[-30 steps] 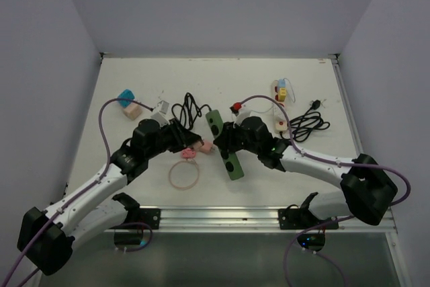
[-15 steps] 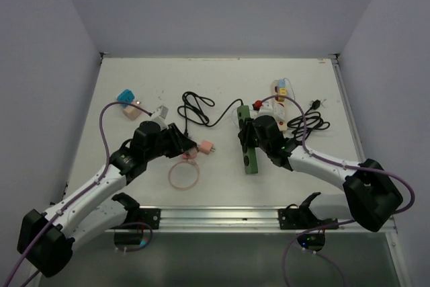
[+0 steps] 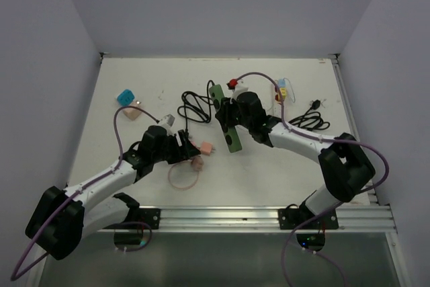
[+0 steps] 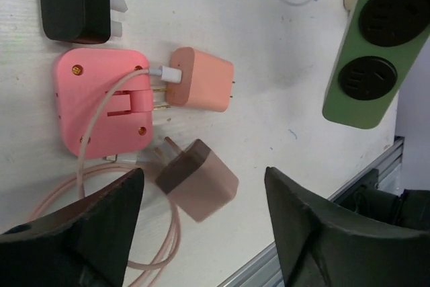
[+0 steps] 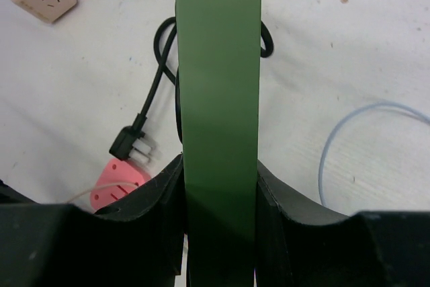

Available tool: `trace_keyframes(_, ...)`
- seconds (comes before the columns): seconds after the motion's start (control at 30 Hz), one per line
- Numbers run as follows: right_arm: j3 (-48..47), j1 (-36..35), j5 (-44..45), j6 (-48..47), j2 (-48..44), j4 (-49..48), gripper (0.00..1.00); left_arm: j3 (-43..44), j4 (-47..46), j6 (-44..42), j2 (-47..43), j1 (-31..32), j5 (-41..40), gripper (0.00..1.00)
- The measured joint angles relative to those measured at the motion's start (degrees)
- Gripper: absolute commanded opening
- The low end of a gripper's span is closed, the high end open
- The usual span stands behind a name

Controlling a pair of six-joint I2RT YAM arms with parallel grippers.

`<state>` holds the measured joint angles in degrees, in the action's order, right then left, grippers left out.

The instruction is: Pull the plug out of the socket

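I next need to carry the socket with its empty outlets outward and down with my right gripper, then release it on the tabletop outward of and below the gripper, right beside the coiled black cord.
The socket is a green power strip point(image 3: 226, 124) point(image 5: 218, 65), and my right gripper point(image 5: 218, 166) point(image 3: 232, 115) is shut on its sides, holding it over the middle of the table. Two of its round outlets point(image 4: 376, 48) show empty in the left wrist view. A brownish-pink plug point(image 4: 198, 179) point(image 3: 197, 163) appears blurred, prongs up-left, between the fingers of my left gripper point(image 4: 203, 178) point(image 3: 188, 152). That gripper is open and neither finger touches the plug.
A pink square adapter point(image 4: 101, 109), a peach charger point(image 4: 201, 87) with a pale cable loop point(image 3: 183, 176) and a black plug point(image 4: 74, 5) on a coiled black cord point(image 3: 195, 109) lie close by. Cube adapters point(image 3: 127, 102) sit far left; a white strip point(image 3: 281, 92) and black cable point(image 3: 309, 122) far right.
My left gripper has opened and let go of the plug. The right arm has carried the green strip back and to the left; strip and plug are apart.
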<state>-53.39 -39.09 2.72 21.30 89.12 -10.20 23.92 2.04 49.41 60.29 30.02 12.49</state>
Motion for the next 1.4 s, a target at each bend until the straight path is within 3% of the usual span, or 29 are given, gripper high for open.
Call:
trace_keyframes(0.1,-4.0,0.2,-1.5,-1.3,4.3,-1.1,0.00,0.0,-0.1,-1.2,-0.9,0.0,-0.3,0.99)
trace_keyframes(0.5,-21.6,1.7,-7.1,-4.6,22.8,-2.4,0.00,10.3,10.9,-7.7,-12.5,-0.1,-12.1,1.00)
trace_keyframes(0.8,-43.7,4.4,-8.9,-6.1,40.2,0.2,0.00,11.8,16.9,-10.3,-14.8,-0.7,-19.4,1.00)
trace_keyframes(1.03,-59.4,5.8,-11.5,-6.4,52.2,4.7,0.27,11.5,18.7,-11.1,-15.3,-1.5,-21.4,1.00)
trace_keyframes(1.07,-60.5,5.8,-11.7,-6.3,53.1,5.2,0.42,11.4,18.8,-11.1,-15.4,-1.7,-21.7,0.99)
trace_keyframes(1.27,-62.8,5.8,-13.1,-5.8,54.4,6.1,0.81,10.4,19.0,-11.1,-15.5,-2.3,-21.8,0.99)
trace_keyframes(1.4,-62.8,6.0,-13.0,-5.9,54.4,6.9,0.90,10.2,19.1,-11.1,-15.6,-2.3,-21.8,0.99)
